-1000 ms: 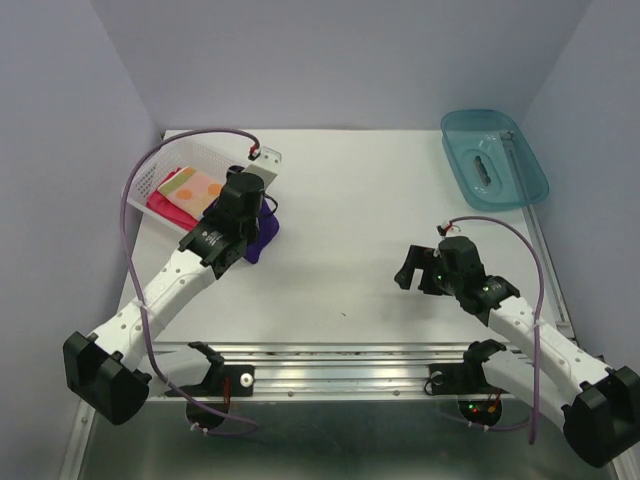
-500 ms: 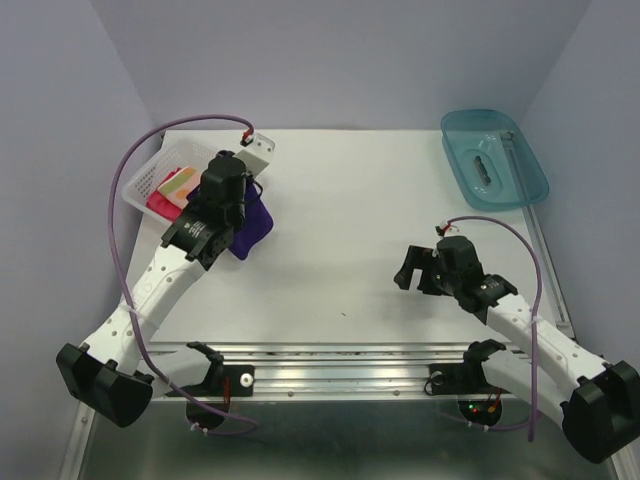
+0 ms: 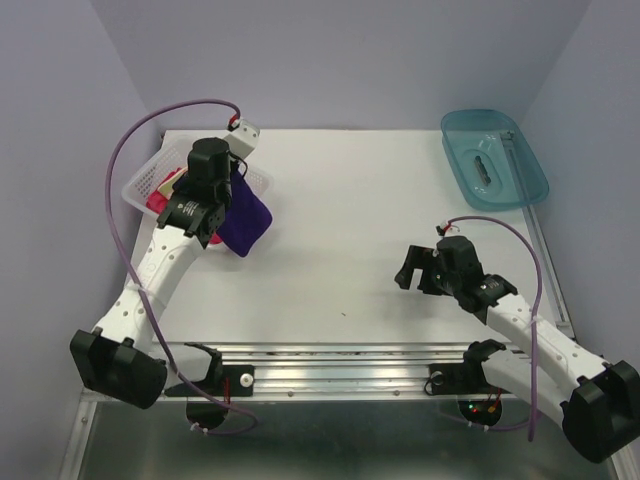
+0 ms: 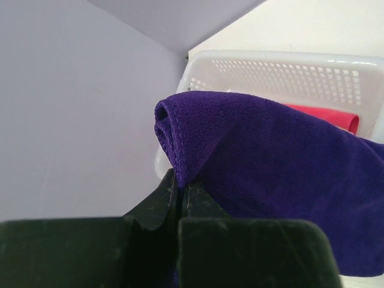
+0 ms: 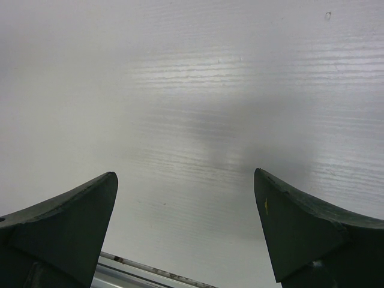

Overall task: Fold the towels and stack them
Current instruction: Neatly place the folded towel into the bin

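The purple-blue towel is hanging past the basket's rim. I will move my left gripper to the left in the top view, down over the pink-red towel (image 4: 329,116), and let go.
My left gripper (image 3: 228,180) is shut on a fold of the purple towel (image 3: 246,215), which hangs from it over the right rim of the white basket (image 3: 140,186). In the left wrist view the black jaws (image 4: 180,183) pinch the towel's rolled edge (image 4: 180,138), and the rest drapes off to the right. The pink-red towel (image 4: 329,116) lies in the basket (image 4: 270,72) behind it and shows under the arm (image 3: 157,204). I cannot make out the orange towel. My right gripper (image 3: 412,272) stands wide open and empty (image 5: 186,180) low over the bare table.
A teal tray (image 3: 495,158) holding a small item sits at the back right corner. The left wall runs close beside the basket. A metal rail (image 3: 340,352) marks the table's near edge by the arm bases.
The left arm has risen and swung left and back, carrying the purple towel along over the basket's right rim. The right arm has not moved.
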Controlling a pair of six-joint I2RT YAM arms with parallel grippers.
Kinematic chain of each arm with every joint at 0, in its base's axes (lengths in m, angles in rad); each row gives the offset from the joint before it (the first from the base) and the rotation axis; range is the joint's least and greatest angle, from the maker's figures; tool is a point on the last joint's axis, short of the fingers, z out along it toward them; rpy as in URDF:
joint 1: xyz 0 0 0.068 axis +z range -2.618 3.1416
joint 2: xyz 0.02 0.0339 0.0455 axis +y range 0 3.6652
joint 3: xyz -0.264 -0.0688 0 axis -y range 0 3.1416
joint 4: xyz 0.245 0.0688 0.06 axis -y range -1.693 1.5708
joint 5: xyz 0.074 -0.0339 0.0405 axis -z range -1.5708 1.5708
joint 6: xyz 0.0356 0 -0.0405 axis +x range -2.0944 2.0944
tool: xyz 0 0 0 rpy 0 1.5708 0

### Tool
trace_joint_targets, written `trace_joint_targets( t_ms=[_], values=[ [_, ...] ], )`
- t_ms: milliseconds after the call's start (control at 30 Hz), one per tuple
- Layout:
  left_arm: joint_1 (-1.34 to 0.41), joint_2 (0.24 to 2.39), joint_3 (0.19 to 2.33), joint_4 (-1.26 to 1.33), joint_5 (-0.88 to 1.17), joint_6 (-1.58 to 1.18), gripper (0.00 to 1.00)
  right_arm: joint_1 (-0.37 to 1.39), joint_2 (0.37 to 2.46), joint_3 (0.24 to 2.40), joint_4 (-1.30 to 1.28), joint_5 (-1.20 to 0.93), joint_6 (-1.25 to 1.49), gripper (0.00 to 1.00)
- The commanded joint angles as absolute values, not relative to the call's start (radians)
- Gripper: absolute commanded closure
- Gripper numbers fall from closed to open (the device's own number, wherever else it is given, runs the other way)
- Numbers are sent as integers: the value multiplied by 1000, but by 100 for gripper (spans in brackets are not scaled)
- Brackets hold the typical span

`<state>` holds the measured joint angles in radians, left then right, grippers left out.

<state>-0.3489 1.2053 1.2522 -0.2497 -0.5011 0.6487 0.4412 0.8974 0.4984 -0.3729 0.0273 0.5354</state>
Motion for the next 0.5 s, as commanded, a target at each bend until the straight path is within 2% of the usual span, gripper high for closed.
trace_joint_targets(
  t_ms=[0,467],
  values=[
    [-298,1230,1252,-143,-402,705,100,446,903,549,-337,58,529,0],
    [-89,1469,1244,-5,-235,805,100,446,894,551,-347,127,532,0]
  ],
)
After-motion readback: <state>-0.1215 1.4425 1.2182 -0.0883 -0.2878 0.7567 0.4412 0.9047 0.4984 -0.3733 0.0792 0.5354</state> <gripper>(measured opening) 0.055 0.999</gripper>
